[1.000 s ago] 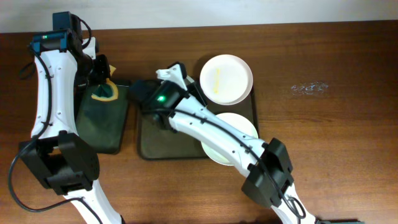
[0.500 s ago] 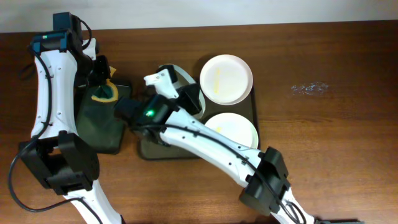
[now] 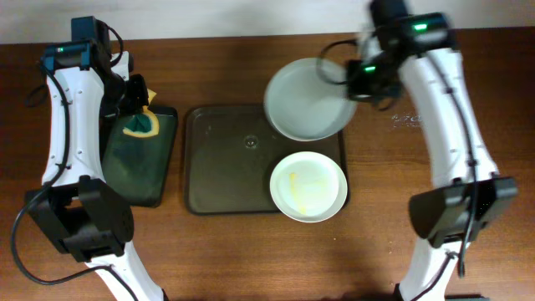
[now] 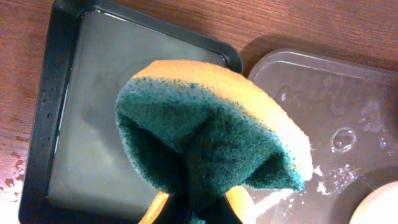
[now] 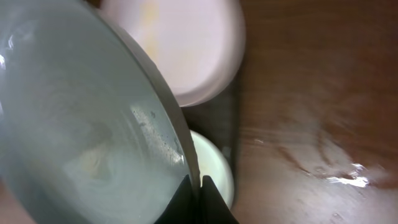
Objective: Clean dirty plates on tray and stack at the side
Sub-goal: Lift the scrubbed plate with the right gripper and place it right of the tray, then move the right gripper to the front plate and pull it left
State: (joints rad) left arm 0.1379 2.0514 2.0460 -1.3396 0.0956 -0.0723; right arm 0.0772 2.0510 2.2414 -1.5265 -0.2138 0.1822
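My right gripper moves to the right in the overhead view and down next, since the table (image 3: 399, 138) (image 5: 318, 141) beside the brown tray is free of plates.
My right gripper (image 3: 358, 77) (image 5: 200, 186) is shut on the rim of a white plate (image 3: 305, 100) (image 5: 81, 124) and holds it tilted above the far right corner of the brown tray (image 3: 226, 167). In the right wrist view a second plate (image 5: 177, 43) with a yellow smear lies under it; the overhead view hides that plate. A third plate (image 3: 308, 186) (image 5: 216, 168) with yellowish smears lies on the tray's near right corner. My left gripper (image 3: 134, 107) (image 4: 193, 210) is shut on a green-yellow sponge (image 3: 140, 124) (image 4: 205, 137), above the black tray.
The small black tray (image 3: 138, 176) (image 4: 62, 124) lies left of the brown tray, which shows wet in the left wrist view (image 4: 336, 106). Bare wooden table (image 3: 435, 184) lies right of the tray, with a wet patch (image 3: 415, 119) at the far right.
My right arm has swung from over the tray's left part to the far right, carrying the plate with it over the far right corner. The left arm and sponge have not moved.
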